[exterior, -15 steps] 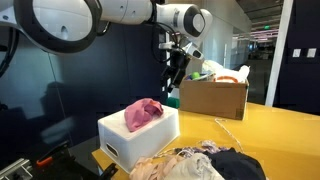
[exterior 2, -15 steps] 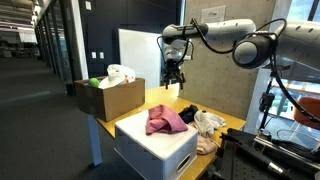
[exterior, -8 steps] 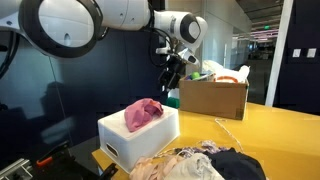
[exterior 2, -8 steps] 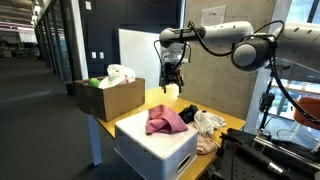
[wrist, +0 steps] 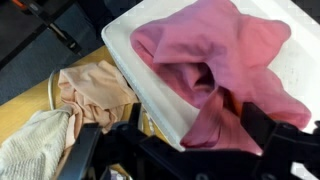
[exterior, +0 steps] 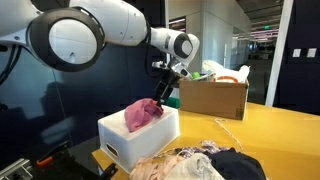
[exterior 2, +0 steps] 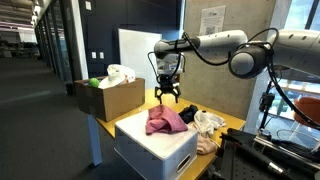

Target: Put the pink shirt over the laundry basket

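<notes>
I should first move my gripper down onto the fold between its fingers by the shirt's far edge [exterior: 155,106] [wrist: 212,123] and close it, to get the pink shirt.
The pink shirt [exterior: 142,113] lies crumpled on top of the white laundry basket [exterior: 130,142], and both show in both exterior views, the shirt [exterior 2: 165,120] and the basket [exterior 2: 160,150]. My gripper [exterior: 158,91] hangs just above the shirt's far edge [exterior 2: 166,94]. In the wrist view the shirt [wrist: 220,60] fills the upper right over the basket's white rim [wrist: 138,68]. The gripper [wrist: 195,130] has its two dark fingers spread wide, with a fold of the shirt showing between them. It is open and grips nothing.
A cardboard box [exterior: 212,97] filled with items stands behind the basket on the yellow table [exterior: 285,130]; it also shows in an exterior view [exterior 2: 110,98]. A pile of mixed clothes [exterior: 200,163] lies beside the basket, with beige garments in the wrist view [wrist: 90,88].
My gripper has moved down and away from the cardboard box toward the basket. It now hangs just over the pink shirt. The shirt has not moved.
</notes>
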